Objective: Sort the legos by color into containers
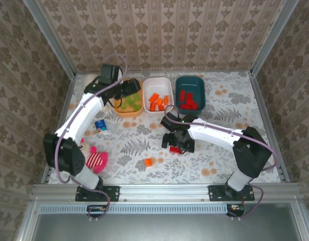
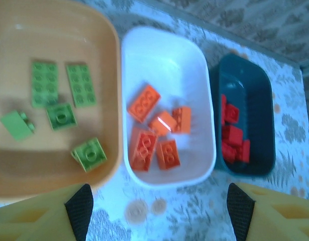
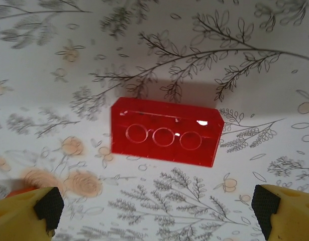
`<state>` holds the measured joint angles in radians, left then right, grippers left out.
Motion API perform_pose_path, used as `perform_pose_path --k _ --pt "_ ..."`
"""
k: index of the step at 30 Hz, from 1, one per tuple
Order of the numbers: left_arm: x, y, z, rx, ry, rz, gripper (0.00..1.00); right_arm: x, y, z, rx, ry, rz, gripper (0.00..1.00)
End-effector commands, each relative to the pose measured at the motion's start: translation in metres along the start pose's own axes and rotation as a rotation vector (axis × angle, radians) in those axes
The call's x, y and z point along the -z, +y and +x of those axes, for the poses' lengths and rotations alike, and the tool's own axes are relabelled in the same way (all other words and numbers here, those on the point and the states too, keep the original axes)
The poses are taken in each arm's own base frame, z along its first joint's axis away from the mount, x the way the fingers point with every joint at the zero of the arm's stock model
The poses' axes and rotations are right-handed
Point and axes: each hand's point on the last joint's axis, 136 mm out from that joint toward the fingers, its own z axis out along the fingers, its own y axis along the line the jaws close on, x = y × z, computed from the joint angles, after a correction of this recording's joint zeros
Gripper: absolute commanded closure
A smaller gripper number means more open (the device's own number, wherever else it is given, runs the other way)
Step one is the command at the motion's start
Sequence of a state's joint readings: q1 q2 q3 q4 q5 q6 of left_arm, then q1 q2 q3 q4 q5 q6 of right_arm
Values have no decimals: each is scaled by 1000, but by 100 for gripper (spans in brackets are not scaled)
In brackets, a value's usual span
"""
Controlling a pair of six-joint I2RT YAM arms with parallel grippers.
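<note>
The red lego lies lengthwise between the fingers of the robot's right gripper, so the right gripper should lower its fingers beside the lego's short ends next and then close on the lego.
Three bins stand in a row at the back. The orange bin [image 1: 129,113] holds light green legos [image 2: 45,83], the white bin [image 1: 158,79] orange legos [image 2: 144,102], and the dark teal bin [image 1: 190,78] red legos [image 2: 233,135]. My left gripper [image 2: 159,216] hovers open and empty over the near edge of the orange and white bins. A red lego [image 3: 164,131] lies underside up on the table. My right gripper [image 3: 157,216] is open just above it, with its fingers [image 3: 48,208] wide to either side. One orange lego [image 1: 148,161] lies loose on the table.
A pink striped plush toy [image 1: 94,159] lies by the left arm's base. A small blue item [image 1: 100,125] sits on the cloth under the left arm. Metal frame rails run along the table's sides.
</note>
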<state>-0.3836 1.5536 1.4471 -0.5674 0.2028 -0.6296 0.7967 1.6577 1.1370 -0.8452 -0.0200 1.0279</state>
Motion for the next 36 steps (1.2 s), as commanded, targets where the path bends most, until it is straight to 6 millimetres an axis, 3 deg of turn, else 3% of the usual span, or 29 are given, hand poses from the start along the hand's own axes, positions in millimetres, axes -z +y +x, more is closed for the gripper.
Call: perform_pose_path --k 1,6,10,20,25,28,31,36 --pt "11 -2 30 19 15 42 26 -19 0 5 -101 20 6 0" --pt "44 2 67 11 11 64 25 -31 2 -6 -68 -16 45 6" --pt "62 15 86 25 15 45 25 -41 -4 -8 -76 -14 77 10" --pt "79 21 94 32 -1 38 26 -51 1 -23 -15 -54 100 22" --pt "78 14 104 14 20 50 27 -45 1 -30 47 -82 114 38" --pt "77 14 108 13 26 47 27 -29 3 -37 79 -120 112 45" --pt "75 12 111 14 33 53 27 5 5 -54 121 -201 114 48" --pt "66 2 123 4 54 80 27 66 -2 -109 104 -335 90 48"
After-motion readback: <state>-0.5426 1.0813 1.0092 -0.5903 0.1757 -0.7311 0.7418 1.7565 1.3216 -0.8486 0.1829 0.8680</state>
